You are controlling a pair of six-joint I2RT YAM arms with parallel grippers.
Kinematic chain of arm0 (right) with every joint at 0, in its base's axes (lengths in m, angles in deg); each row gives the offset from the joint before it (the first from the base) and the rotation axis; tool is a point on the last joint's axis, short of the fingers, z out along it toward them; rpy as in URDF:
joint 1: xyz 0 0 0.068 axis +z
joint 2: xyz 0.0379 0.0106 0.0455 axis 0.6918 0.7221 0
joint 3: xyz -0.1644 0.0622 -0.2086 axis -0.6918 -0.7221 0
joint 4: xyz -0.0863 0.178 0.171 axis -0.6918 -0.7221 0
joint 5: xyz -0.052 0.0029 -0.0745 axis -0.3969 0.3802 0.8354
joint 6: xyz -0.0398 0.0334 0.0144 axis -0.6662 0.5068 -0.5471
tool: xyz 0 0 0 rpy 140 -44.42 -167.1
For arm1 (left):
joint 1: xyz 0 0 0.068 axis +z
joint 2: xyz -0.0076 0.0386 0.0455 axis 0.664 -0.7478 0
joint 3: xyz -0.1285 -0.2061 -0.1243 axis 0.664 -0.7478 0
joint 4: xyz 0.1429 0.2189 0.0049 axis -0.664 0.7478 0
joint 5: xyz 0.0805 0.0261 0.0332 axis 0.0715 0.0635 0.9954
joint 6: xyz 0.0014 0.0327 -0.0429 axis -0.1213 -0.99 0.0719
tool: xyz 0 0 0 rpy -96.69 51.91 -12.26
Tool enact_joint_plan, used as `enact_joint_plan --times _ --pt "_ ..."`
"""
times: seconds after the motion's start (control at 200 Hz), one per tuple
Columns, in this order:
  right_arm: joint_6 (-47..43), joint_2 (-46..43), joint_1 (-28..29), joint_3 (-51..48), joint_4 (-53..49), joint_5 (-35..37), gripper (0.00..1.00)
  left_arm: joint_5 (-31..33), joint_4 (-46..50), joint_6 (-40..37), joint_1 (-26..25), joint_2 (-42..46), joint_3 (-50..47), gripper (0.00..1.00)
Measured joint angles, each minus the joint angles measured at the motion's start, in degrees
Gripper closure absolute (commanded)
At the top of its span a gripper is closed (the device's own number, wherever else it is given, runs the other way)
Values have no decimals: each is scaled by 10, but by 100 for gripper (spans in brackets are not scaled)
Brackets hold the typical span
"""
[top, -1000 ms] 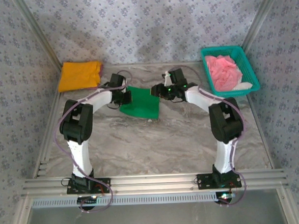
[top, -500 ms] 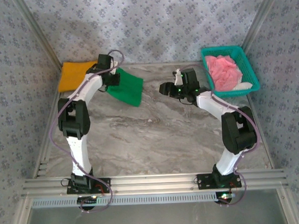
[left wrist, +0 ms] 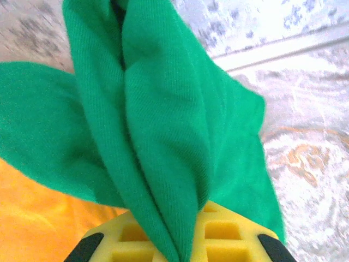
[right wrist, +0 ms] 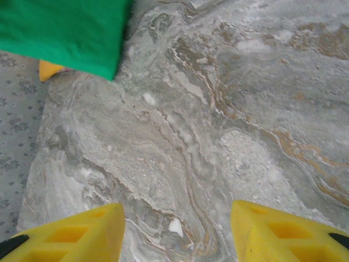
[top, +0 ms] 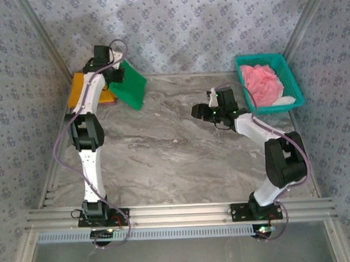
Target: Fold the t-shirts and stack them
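Note:
The orange-yellow t-shirt lies between my left gripper and the nearer side, so next my left gripper needs to move toward that side and release the green t-shirt [top: 132, 86] onto the orange-yellow one.
The folded green t-shirt [top: 132, 86] hangs at the back left, and my left gripper [top: 112, 74] is shut on it. In the left wrist view its cloth [left wrist: 163, 125] bunches between the yellow fingers [left wrist: 232, 240], with the orange-yellow t-shirt [left wrist: 32, 218] just below. That folded orange-yellow t-shirt [top: 77, 91] lies in the back left corner, partly hidden by the arm. My right gripper [top: 198, 111] hovers open over bare table right of centre, its jaws [right wrist: 177, 232] holding nothing. The pink t-shirt [top: 262, 85] lies crumpled in the basket.
The teal mesh basket [top: 293, 86] stands at the back right. Patterned walls and metal frame rails close in the table on the left, back and right. The marble tabletop [top: 176, 159] stretches between the arms.
My left arm has carried the green t-shirt from the table's middle to the back left, over the orange-yellow one. My right gripper has drawn back to the right, away from the shirt.

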Motion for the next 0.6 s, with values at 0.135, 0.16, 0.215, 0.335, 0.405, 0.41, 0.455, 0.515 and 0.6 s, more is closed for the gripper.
enact_joint_plan --times 0.135,0.16,0.215,0.335,0.405,0.41,0.455,0.515,0.6 --pt "-1 -12 -6 -28 -3 10 43 -7 39 -26 19 -46 102 100" --pt "-1 -14 -7 -31 -5 11 43 -9 45 -30 22 -53 116 100" --pt "-2 -20 -9 -38 -11 13 43 -18 49 -38 30 -63 136 100" --pt "-7 -37 -12 -44 -24 21 43 -32 49 -56 45 -70 146 100" --pt "-10 -49 -12 -46 -28 27 43 -39 53 -60 54 -79 164 100" --pt "-11 -50 -12 -46 -29 27 43 -39 54 -60 55 -80 167 100" --pt "-11 -57 -12 -47 -31 30 43 -47 60 -59 62 -90 189 100" --pt "-12 -65 -12 -49 -34 34 43 -59 63 -57 73 -97 208 100" --pt "-13 -71 -12 -56 -36 39 43 -71 61 -54 90 -97 217 100"
